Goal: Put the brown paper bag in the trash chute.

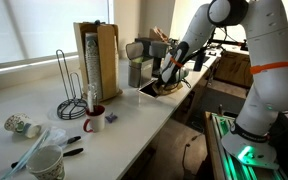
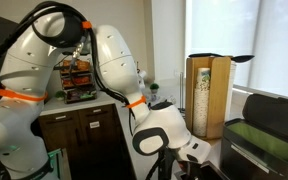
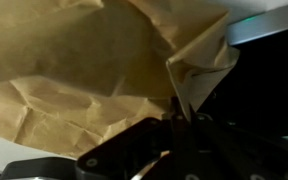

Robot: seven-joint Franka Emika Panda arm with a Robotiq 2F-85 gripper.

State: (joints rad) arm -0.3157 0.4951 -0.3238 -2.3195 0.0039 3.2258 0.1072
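My gripper should next move outward over the chute's black opening [image 3: 264, 82] and let go of the fold, because that opening is just to its right in the wrist view.
The brown paper bag [image 3: 84, 70] fills most of the wrist view, crumpled and tan. My gripper [image 3: 179, 125] is shut on a raised fold of the bag at its lower right edge. The trash chute [image 3: 269, 85] shows as a black opening with a pale rim just to the right of the bag. In an exterior view my gripper [image 1: 170, 78] hangs low over the dark square chute [image 1: 152, 90] set in the counter. In an exterior view the wrist [image 2: 169, 135] is low in the picture and the bag is hidden.
A grey metal canister [image 1: 136, 72] stands just behind the chute. A tall wooden box [image 1: 97, 55] holding stacked cups stands further along the counter and shows in both exterior views [image 2: 209, 95]. A wire rack [image 1: 72, 85], a red mug [image 1: 96, 118] and a white cup [image 1: 46, 163] are near the front.
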